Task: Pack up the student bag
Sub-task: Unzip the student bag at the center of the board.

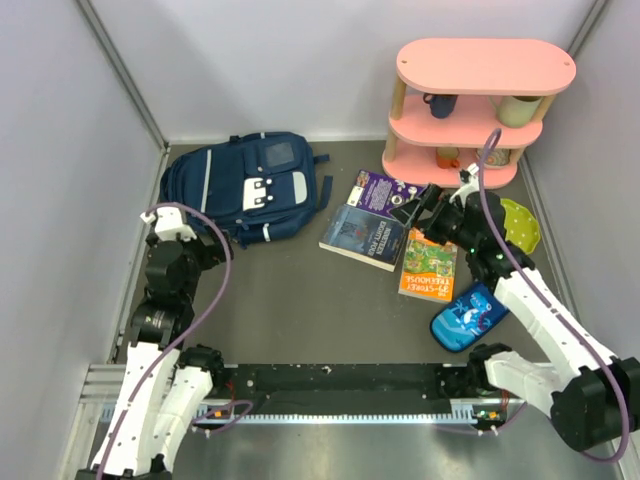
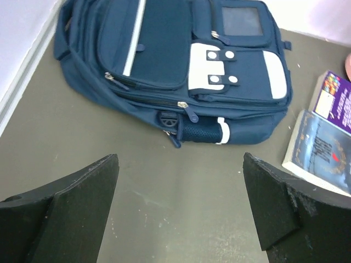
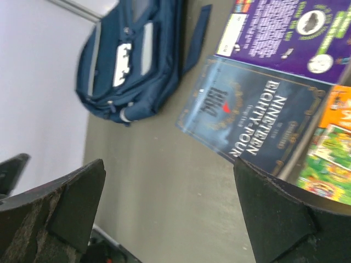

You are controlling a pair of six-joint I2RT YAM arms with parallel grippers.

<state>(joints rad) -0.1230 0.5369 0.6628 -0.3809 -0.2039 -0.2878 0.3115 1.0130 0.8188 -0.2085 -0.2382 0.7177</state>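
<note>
My right gripper crosses over and lowers astride the bag's uncovered near corner by the books next, since that corner is below it and left in the top view.
The student bag [image 1: 245, 188], navy with white trims, lies flat at the back left of the dark table. It also shows in the left wrist view [image 2: 181, 60] and the right wrist view [image 3: 129, 66]. Its zips look closed. My left gripper [image 2: 180, 159] hovers open over bare table just in front of the bag, holding nothing; in the top view this gripper [image 1: 208, 250] sits near the bag's front left corner. My right gripper [image 3: 169, 164] is open and empty above the table beside the books, and from above it [image 1: 415, 207] hangs over the purple book.
A dark blue book [image 1: 362, 237], a purple book [image 1: 385, 188] and an orange book [image 1: 428, 265] lie right of centre. A blue cartoon pencil case [image 1: 463, 317] and a green object [image 1: 518, 225] lie at the right. A pink shelf [image 1: 470, 110] with mugs stands back right.
</note>
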